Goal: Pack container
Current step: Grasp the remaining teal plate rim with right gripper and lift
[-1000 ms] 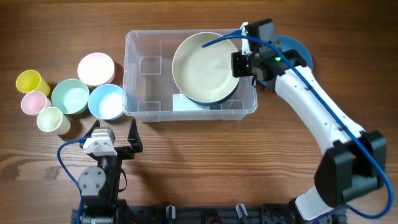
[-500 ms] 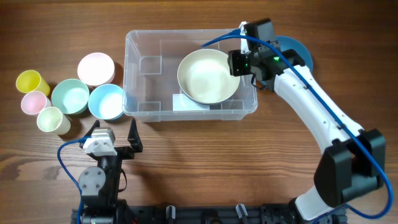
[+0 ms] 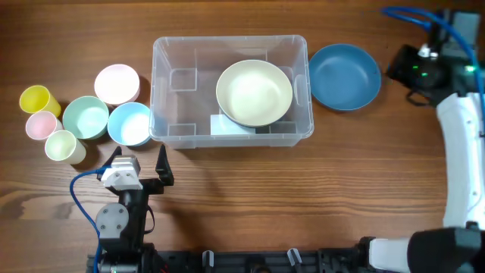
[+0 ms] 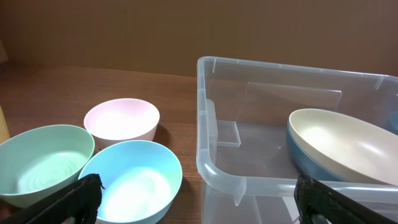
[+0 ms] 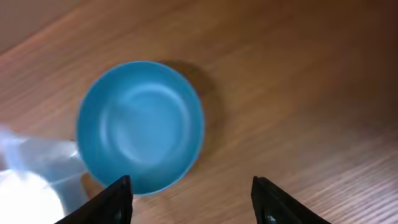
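My right gripper will go down toward the dark blue plate's rim on the side away from the container, where it is free.
The clear container (image 3: 182, 45) stands at mid-table. A cream plate (image 3: 254, 92) stacked on a blue plate lies in its right half, also in the left wrist view (image 4: 348, 140) behind the container's near corner (image 4: 211, 165). A dark blue plate (image 3: 345, 76) rests on the table just right of the container. My right gripper (image 3: 398, 67) hovers right of that plate, open and empty; in its own view (image 5: 191, 193) the blue plate (image 5: 142, 124) lies ahead and to the left. My left gripper (image 3: 139, 159) stands open and empty in front of the container's left end (image 4: 199, 194).
Left of the container sit a pink bowl (image 3: 117, 83), a green bowl (image 3: 86, 117) and a light blue bowl (image 3: 129, 123). Further left stand a yellow cup (image 3: 35, 98), a pink cup (image 3: 42, 125) and a pale cup (image 3: 63, 146).
My right gripper opened and let go of the cream plate, which settled flat in the container. The right arm then drew back to the right, past the dark blue plate. The left arm stayed still.
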Robot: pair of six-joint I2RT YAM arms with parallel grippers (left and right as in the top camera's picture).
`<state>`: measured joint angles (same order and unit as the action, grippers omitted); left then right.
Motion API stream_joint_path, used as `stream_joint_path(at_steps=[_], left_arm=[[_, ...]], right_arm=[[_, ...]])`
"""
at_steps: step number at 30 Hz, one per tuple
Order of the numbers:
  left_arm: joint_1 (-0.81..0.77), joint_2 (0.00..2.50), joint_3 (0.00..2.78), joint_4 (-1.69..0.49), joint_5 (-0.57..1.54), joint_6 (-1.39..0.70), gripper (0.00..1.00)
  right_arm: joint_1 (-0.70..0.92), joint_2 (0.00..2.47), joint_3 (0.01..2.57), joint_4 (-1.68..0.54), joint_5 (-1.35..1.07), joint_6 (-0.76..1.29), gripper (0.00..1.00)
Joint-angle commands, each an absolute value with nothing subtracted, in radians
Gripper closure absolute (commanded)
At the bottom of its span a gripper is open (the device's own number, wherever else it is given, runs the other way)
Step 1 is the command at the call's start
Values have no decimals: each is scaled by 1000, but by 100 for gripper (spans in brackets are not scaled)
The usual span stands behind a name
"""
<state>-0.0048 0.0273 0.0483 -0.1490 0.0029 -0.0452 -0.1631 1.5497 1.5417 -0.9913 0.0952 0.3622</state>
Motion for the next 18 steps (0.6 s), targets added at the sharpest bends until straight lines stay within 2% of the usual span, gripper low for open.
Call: stream_joint_path(at_steps=[1, 15, 17, 18], left_arm=[[-10, 27, 39, -145, 18, -30, 0], [-10, 27, 39, -145, 18, -30, 0], [-10, 27, 39, -145, 18, -30, 0], [-10, 27, 39, -145, 18, -30, 0]], right_arm=[[-219, 1648, 1534, -994, -55, 366, 38], [-216, 2025, 1499, -927, -132, 329, 36], [-216, 2043, 1494, -923, -132, 329, 41], [-216, 2045, 1494, -919, -132, 329, 52]])
